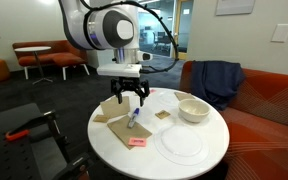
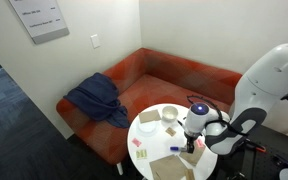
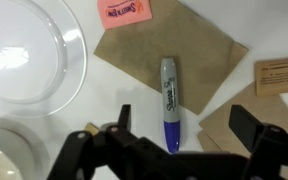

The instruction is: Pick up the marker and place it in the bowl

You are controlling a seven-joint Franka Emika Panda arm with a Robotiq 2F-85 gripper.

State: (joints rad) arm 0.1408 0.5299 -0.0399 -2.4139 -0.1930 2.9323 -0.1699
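My open gripper will first go down onto the cap, to get one finger on each side of the marker's blue cap (image 1: pixel 136 113) (image 3: pixel 172 136).
The marker (image 3: pixel 170 100) has a grey-white barrel and a blue cap. It lies partly on a brown paper sheet (image 3: pixel 169 45) on the round white table (image 1: pixel 154 155). In an exterior view the marker (image 1: pixel 134 119) is right under my gripper (image 1: pixel 131 100). In the wrist view my gripper (image 3: pixel 184 125) is open, with the blue cap between its fingers, nearer the left one, and no contact shows. The cream-white bowl (image 1: pixel 193 109) stands at the table's far side by the sofa. It also shows in the wrist view (image 3: pixel 2 160) and in an exterior view (image 2: pixel 171 116).
A flat white plate (image 1: pixel 182 143) lies next to the bowl and shows in the wrist view (image 3: pixel 69 60). A pink sweetener packet (image 1: pixel 137 142) lies near the table's front edge. Small brown sugar packets (image 3: pixel 279 75) lie around the marker. A red sofa (image 2: pixel 174 75) with a blue cloth (image 2: pixel 94 100) stands beside the table.
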